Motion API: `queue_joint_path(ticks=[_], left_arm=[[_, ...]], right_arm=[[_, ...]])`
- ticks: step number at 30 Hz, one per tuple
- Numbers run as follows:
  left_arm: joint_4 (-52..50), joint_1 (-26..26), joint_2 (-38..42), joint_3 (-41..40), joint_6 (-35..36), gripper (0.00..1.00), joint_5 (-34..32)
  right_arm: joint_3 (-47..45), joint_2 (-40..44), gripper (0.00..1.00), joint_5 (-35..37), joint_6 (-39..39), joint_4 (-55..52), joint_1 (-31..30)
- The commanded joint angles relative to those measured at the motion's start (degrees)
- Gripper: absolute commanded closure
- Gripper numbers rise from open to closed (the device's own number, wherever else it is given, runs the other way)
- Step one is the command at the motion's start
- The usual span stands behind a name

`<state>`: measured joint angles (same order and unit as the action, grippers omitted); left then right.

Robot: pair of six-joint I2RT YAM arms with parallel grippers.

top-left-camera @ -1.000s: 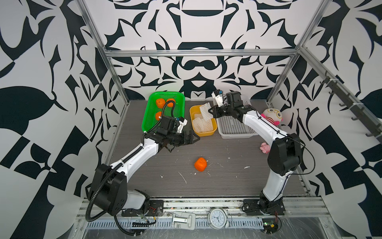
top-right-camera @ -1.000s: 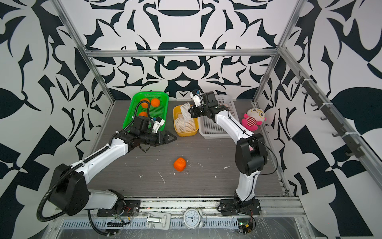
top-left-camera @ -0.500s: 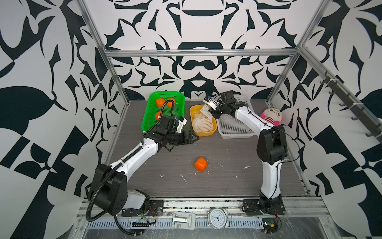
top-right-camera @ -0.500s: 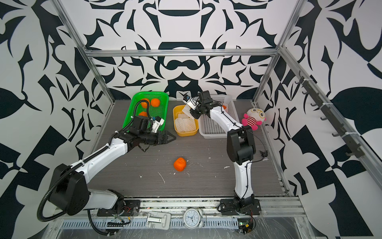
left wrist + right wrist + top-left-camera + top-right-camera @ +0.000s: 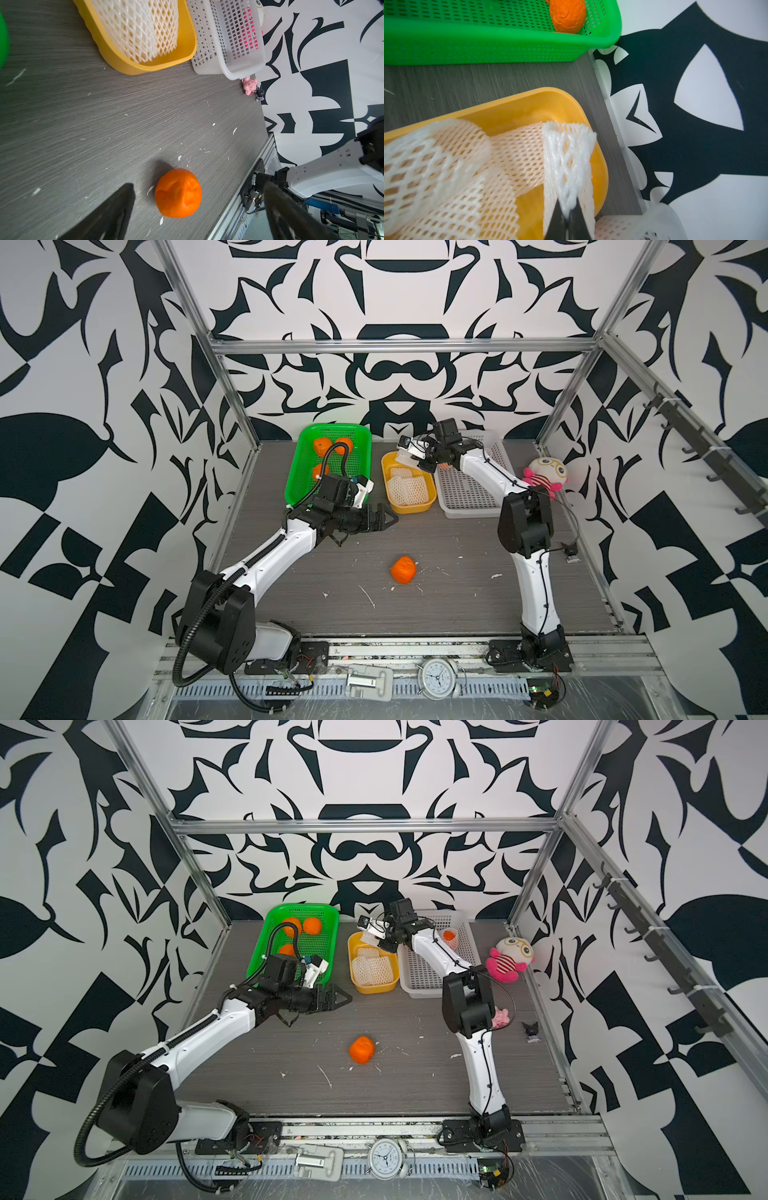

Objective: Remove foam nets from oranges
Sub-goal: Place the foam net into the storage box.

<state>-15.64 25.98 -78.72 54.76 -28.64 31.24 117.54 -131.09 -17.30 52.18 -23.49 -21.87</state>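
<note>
My right gripper lowers to the far end of the yellow tray below it next and releases the white foam net beside the flattened ones.
A bare orange (image 5: 403, 569) (image 5: 178, 193) lies on the grey table. My left gripper (image 5: 384, 519) (image 5: 198, 186) hovers open, behind and left of it, empty and not touching. My right gripper (image 5: 409, 454) (image 5: 566, 205) is shut on a white foam net (image 5: 566, 158), which hangs over the far end of the yellow tray (image 5: 409, 508). Several flattened foam nets (image 5: 409, 487) lie in that tray. Three bare oranges (image 5: 322, 445) sit in the green basket (image 5: 299, 472). One orange still in its net (image 5: 449, 936) rests in the white basket (image 5: 469, 493).
A pink and white plush toy (image 5: 544, 475) leans by the right wall. A small pink toy (image 5: 500, 1017) and a tiny black figure (image 5: 532, 1029) lie near the right edge. White foam scraps dot the table. A clock (image 5: 436, 676) sits on the front rail.
My right gripper has carried the foam net leftward and slightly lower, from near the white basket to over the yellow tray's far end. The left arm has barely moved.
</note>
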Motion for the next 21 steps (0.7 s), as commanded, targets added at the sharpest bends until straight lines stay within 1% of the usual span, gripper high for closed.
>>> queue_joint_path(ticks=[1, 7, 10, 12, 15, 16, 21], left_arm=[[-0.18, -0.32, 1.64, -0.79, 0.54, 0.01, -0.15], [0.29, -0.32, 2.25, -1.56, 0.29, 0.01, -0.17], [0.77, -0.36, 2.12, -1.94, 0.01, 0.01, 0.11], [0.96, -0.39, 1.97, -2.06, -0.03, 0.01, 0.35], [1.14, -0.34, 1.85, -2.14, -0.16, 0.01, 0.43], [1.14, -0.37, 1.96, -2.12, -0.1, 0.01, 0.43], [1.31, -0.43, 2.11, -2.28, -0.08, 0.0, 0.39]], right_arm=[[3.11, 0.06, 1.0, -0.1, 2.21, -0.71, -1.13], [4.17, -2.46, 1.0, 2.15, 3.86, -1.03, -1.86], [4.32, -2.9, 0.86, 3.19, 4.14, -1.04, -2.04], [4.62, -3.11, 0.71, 3.63, 4.11, -1.03, -2.13], [4.91, -3.2, 0.58, 3.83, 3.67, -0.94, -2.13], [4.98, -3.21, 0.55, 3.92, 3.63, -0.86, -2.08], [5.6, -2.65, 0.5, 4.9, 3.28, -0.63, -2.21]])
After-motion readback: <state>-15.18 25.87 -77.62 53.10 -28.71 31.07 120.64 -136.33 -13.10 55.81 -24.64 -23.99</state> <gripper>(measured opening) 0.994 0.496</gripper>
